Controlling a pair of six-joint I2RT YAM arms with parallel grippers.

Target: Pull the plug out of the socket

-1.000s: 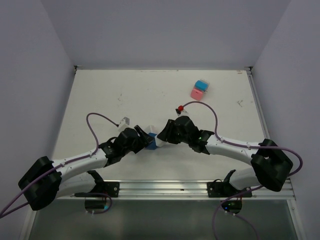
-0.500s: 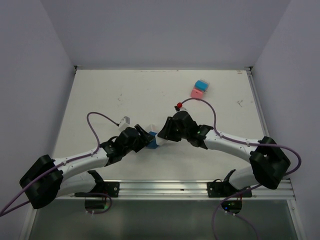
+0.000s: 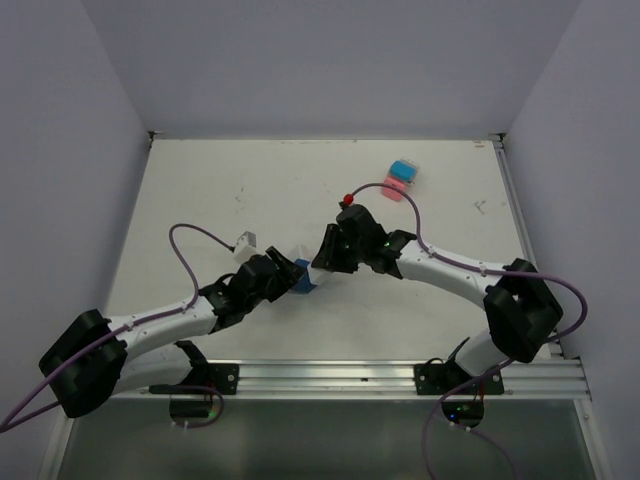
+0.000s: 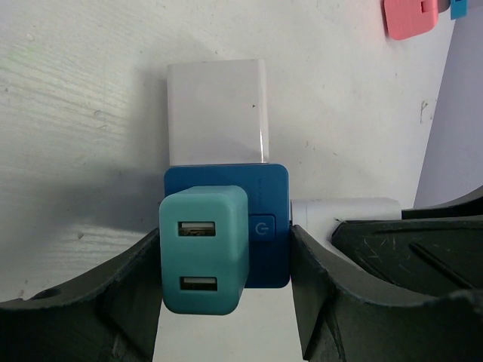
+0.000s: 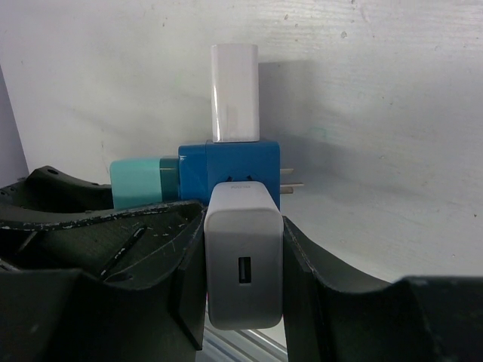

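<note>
My right gripper needs to pull away from the socket cube [image 3: 302, 281] and go down to let go of the grey-white plug, because bare tabletop is below and to its right in the top view.
A blue socket cube [image 3: 302, 281] sits at mid-table and also shows in the left wrist view [image 4: 269, 226]. It carries a teal USB charger [image 4: 204, 253], a white charger [image 4: 217, 111] on its far side and a grey-white plug [image 5: 244, 260]. My left gripper [image 4: 225, 260] is shut on the cube, with a finger against each side. My right gripper [image 5: 243, 249] is shut on the grey-white plug, whose front end still meets the cube [image 5: 226, 162]. In the top view the two grippers meet, left [image 3: 285, 281] and right [image 3: 322, 264].
A pink block [image 3: 393, 187] and a light blue block [image 3: 403, 169] lie together at the far right, and the pink one shows in the left wrist view [image 4: 411, 15]. Purple cables loop over both arms. Bare metal prongs [image 5: 293, 183] stick out of the cube's side.
My right arm has swung away from me and to the left, still gripping the plug. The cube and my left gripper have shifted slightly with it.
</note>
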